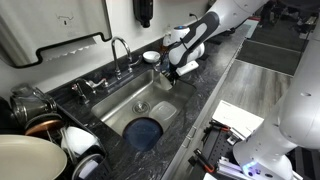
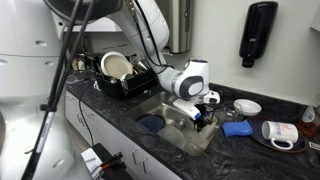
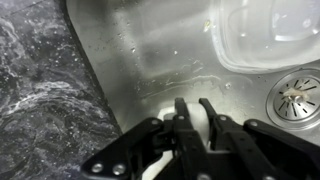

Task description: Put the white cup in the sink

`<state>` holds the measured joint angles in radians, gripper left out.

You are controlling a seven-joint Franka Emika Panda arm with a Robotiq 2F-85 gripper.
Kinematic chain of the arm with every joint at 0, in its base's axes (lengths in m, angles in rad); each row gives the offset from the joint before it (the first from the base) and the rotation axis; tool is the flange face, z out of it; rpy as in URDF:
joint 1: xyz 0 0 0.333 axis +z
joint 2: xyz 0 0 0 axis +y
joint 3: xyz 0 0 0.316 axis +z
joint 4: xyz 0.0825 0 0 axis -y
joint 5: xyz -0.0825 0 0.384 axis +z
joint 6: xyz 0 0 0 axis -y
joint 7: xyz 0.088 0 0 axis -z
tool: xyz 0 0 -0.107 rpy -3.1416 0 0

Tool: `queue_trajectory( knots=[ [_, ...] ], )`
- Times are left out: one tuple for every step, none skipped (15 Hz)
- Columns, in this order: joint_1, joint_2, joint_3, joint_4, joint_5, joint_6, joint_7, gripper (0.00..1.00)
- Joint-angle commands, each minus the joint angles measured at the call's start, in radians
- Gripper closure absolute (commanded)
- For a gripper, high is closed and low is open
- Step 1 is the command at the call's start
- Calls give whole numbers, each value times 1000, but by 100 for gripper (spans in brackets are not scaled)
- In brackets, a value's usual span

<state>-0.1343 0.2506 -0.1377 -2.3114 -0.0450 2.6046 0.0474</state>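
The white cup still hangs above the sink's bottom, so my gripper should next lower it toward the bare steel beside the drain [image 3: 297, 92], then open.
My gripper [image 1: 172, 72] hangs over the end of the steel sink [image 1: 118, 100], just inside its rim; it also shows in the other exterior view [image 2: 205, 108]. In the wrist view the two fingers [image 3: 200, 122] are close together on a small white rounded thing, the white cup [image 3: 203, 120], held a little above the sink floor [image 3: 150, 50]. Most of the cup is hidden behind the fingers. The drain [image 3: 297, 92] lies to the right of the fingers.
A blue round dish [image 1: 145, 131] lies in the sink. A shallow white bowl [image 2: 247, 106], a blue sponge [image 2: 237, 128] and another white mug [image 2: 280, 133] sit on the dark counter. The faucet [image 1: 118, 50] stands behind the sink. A dish rack [image 2: 120, 72] holds dishes.
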Motion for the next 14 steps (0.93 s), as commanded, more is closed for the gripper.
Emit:
queue_trajectory(
  knots=[
    [-15,102,29,89,53,-20,-71,96],
    [-14,124,33,103,56,-22,-76,96],
    [-13,147,36,119,56,-26,-79,96],
    [-12,166,38,132,55,-30,-80,96],
    [-13,184,40,145,53,-33,-79,96],
    [-13,198,40,154,50,-35,-76,96],
    [-12,209,39,161,47,-35,-72,96],
    [-13,218,40,166,47,-35,-73,96],
    [-14,224,39,171,48,-38,-71,96],
    [-14,227,38,173,45,-39,-71,58],
    [-14,219,36,170,43,-41,-70,56],
    [-16,209,36,164,44,-44,-72,51],
    [-16,201,34,161,43,-52,-70,43],
    [-15,191,30,157,41,-66,-66,36]
  ],
)
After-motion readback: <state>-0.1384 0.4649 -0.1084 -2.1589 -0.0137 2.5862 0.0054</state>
